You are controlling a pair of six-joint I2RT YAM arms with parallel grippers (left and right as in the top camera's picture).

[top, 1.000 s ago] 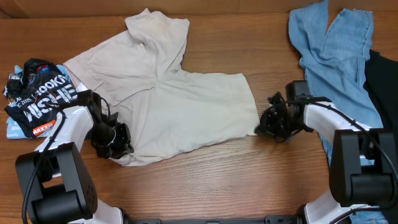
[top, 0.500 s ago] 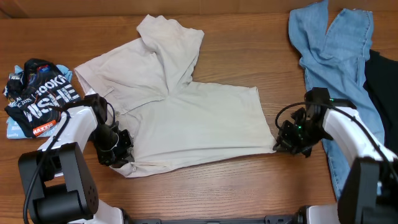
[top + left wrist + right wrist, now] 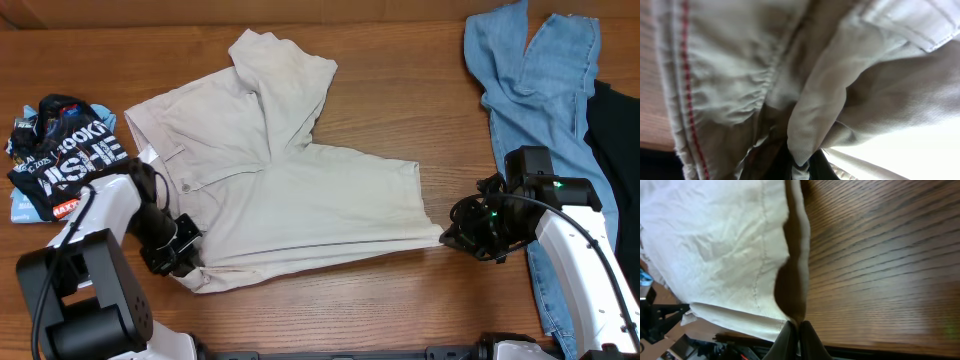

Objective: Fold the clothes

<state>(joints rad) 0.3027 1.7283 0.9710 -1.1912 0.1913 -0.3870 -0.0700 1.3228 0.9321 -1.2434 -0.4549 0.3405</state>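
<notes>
The cream garment's hem corner (image 3: 433, 236) (image 3: 790, 320) will next slip out of my right gripper while it is still shut, because the garment's near edge is stretched straight between both grippers and my left gripper will pull it to the left.
The cream garment (image 3: 290, 195) lies spread across the middle of the table, one leg pointing to the far side and one stretched to the right. My left gripper (image 3: 180, 262) is shut on its waistband corner at the near left; in the left wrist view cream cloth (image 3: 805, 90) with red stitching fills the frame and a fold sits pinched between the dark fingers (image 3: 800, 167). My right gripper (image 3: 452, 235) is shut on the hem corner of the right leg; the right wrist view shows the hem (image 3: 795, 270) clamped between the fingertips (image 3: 798, 335).
Light-blue jeans (image 3: 535, 90) lie at the far right, with a dark cloth (image 3: 615, 140) beside them. A black garment with white lettering (image 3: 65, 150) lies at the left edge. Bare wood table (image 3: 400, 300) runs along the near edge.
Both grippers pulled the garment toward the near edge and apart. The right gripper moved right and nearer, the left moved nearer. The cloth is stretched flatter and the far leg shifted right.
</notes>
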